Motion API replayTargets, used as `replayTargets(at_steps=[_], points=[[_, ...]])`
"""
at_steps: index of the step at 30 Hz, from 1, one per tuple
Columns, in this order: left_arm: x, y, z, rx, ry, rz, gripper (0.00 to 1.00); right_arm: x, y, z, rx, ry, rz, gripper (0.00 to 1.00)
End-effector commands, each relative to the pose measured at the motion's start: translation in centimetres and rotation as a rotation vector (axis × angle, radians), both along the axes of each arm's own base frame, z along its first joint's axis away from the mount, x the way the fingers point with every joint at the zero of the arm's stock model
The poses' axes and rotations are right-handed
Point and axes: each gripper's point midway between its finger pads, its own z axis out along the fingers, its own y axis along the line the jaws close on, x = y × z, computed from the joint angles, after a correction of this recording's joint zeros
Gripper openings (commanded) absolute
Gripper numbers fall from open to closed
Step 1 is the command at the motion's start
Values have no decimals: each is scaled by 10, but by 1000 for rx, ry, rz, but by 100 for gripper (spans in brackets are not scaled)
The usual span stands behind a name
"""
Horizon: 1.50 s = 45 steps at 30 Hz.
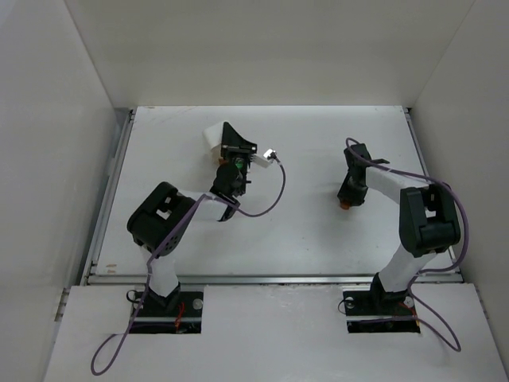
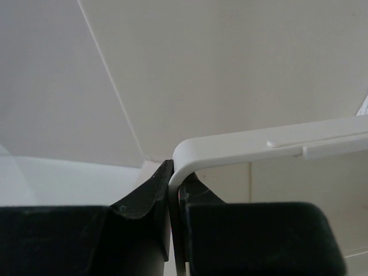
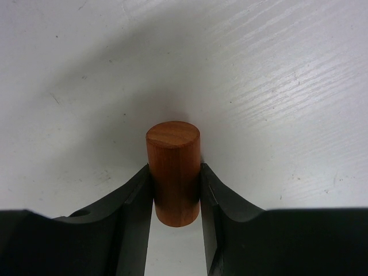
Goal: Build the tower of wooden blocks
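I will next lower my left gripper leftward in the top view and release the tilted tray flat on the bare tabletop.
My right gripper (image 3: 175, 172) is shut on a small orange-brown wooden cylinder block (image 3: 172, 155), held upright just over the white table. In the top view this gripper (image 1: 347, 197) is right of the middle, with a bit of the orange block (image 1: 344, 205) showing at its tip. My left gripper (image 2: 174, 175) is shut on the thin wall of the white tray (image 2: 259, 141). In the top view it (image 1: 230, 139) holds the tray (image 1: 213, 137) tilted up at the back left. No tower shows, but a bit of another orange block shows by the tilted tray.
White walls enclose the table (image 1: 318, 231) on three sides. A metal rail (image 1: 270, 278) runs along its near edge. A purple cable (image 1: 274, 195) loops off the left wrist.
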Motion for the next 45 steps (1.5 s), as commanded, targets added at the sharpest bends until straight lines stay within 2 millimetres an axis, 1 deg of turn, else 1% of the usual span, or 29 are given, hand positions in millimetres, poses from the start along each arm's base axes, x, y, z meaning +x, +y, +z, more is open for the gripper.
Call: replayTargets(at_steps=[1,4,7,8,10,12,13,14,16,17,18,20,21,24,26,27,28,30,31,32,35,37,38,39,40,41,42,43,45], points=[[-58,41,78,-200,-464,73,0,11,8,14,12,-71,22,10],[-63,32,93,-236,-499,51,0,12,7,18,5,-83,19,9],[-69,31,112,-277,-544,42,0,12,7,18,5,-83,19,9],[-69,26,113,-285,-534,41,0,13,7,21,7,-92,19,9],[-63,38,114,-374,-496,97,0,13,7,21,7,-92,19,9],[-51,37,111,-429,-373,123,0,13,12,24,20,-100,33,9],[-42,38,104,-571,-321,98,0,13,12,24,20,-100,33,9],[-30,37,98,-581,-165,161,0,12,14,24,29,-99,36,7],[-11,40,88,-692,-14,186,0,12,17,27,31,-108,45,6],[0,34,106,-920,-12,135,0,12,17,27,27,-107,54,6],[9,48,80,-864,111,234,0,15,22,33,31,-125,66,6],[17,56,73,-901,146,272,0,14,27,33,40,-121,90,6],[19,62,62,-916,189,284,0,16,31,38,45,-142,99,6],[22,62,40,-943,289,282,0,18,48,49,57,-179,164,6],[19,74,19,-973,357,328,0,21,60,57,66,-208,194,6],[19,77,16,-1001,377,334,0,24,60,64,66,-234,204,6],[22,86,-1,-1016,473,355,0,26,69,69,84,-259,225,6],[24,86,-19,-1164,612,344,0,26,79,74,106,-277,259,6],[27,67,-19,-1254,759,227,0,25,84,77,105,-287,285,6],[24,93,-43,-1312,848,315,0,26,90,82,98,-301,307,6],[14,103,-76,-1488,1039,320,0,21,97,81,60,-295,348,6],[7,109,-89,-1547,1090,331,0,24,102,84,67,-317,357,6],[0,113,-104,-1569,1116,369,0,22,108,90,76,-344,373,6],[1,124,-105,-1585,1089,376,0,22,116,92,86,-373,390,6],[0,130,-106,-1593,1075,379,0,25,118,96,93,-398,390,6],[0,136,-111,-1605,1056,403,0,24,124,106,107,-440,405,6],[-1,150,-114,-1626,1021,430,0,29,131,116,124,-494,412,6],[-1,154,-117,-1632,1013,437,0,26,137,117,139,-516,418,6],[0,167,-119,-1636,981,467,0,25,146,137,179,-607,437,6]])
